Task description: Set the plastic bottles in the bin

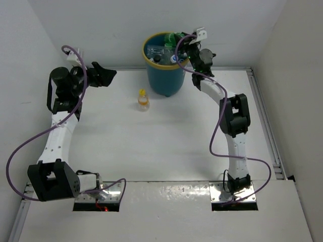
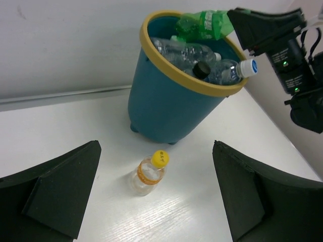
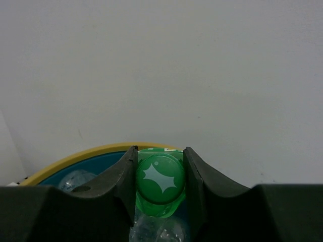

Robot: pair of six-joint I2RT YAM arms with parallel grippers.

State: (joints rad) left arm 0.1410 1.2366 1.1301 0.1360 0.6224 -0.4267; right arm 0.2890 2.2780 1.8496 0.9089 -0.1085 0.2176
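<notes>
The small bottle stands upright with its cap on top, so next I will move my left gripper down toward the right in the top view onto the small bottle's yellow cap (image 1: 143,93) (image 2: 160,159).
The teal bin (image 1: 164,78) with a yellow rim stands at the back of the table and holds several clear plastic bottles (image 2: 181,50). My right gripper (image 1: 182,41) hangs over the bin's right rim, shut on the cap of a green bottle (image 3: 160,181) whose body (image 2: 202,25) lies above the pile. A small yellow-capped bottle (image 1: 143,100) with an orange band stands upright on the table just in front of the bin. My left gripper (image 1: 108,75) is open, raised at the left and aimed at that bottle (image 2: 149,174), well short of it.
White walls close in the table on the left, back and right. A clear bottle with a blue-and-white cap (image 2: 237,70) pokes over the bin's rim (image 3: 75,161). The right arm's wrist (image 2: 282,40) sits close beside the bin.
</notes>
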